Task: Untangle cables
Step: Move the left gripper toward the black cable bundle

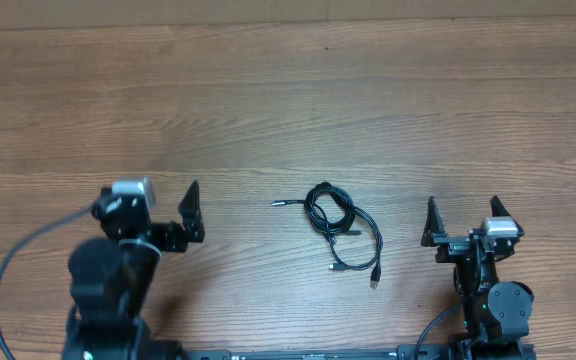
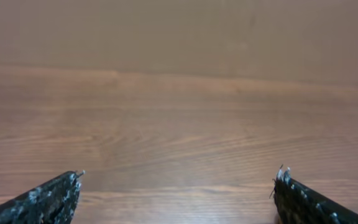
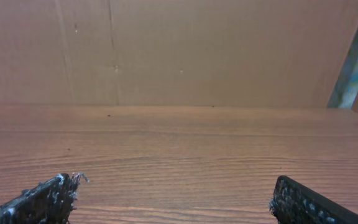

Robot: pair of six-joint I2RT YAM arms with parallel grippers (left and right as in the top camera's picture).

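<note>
The cables are below my left gripper, to its right in the overhead view, so my left gripper should swing over and down onto the bundle's nearest edge next.
The cables lie as one small knotted bundle of thin black cords at the middle of the wooden table, with loose plug ends trailing left and down to the front. My left gripper is well to the bundle's left, open and holding nothing. To the right of the bundle is my right gripper, also open and holding nothing. The left wrist view shows the left gripper over bare wood only. The right gripper likewise sees only bare wood and the board wall behind it. The cables are out of both wrist views.
A brown board wall rises behind the table's far edge. A thick black arm wire loops at the front left.
</note>
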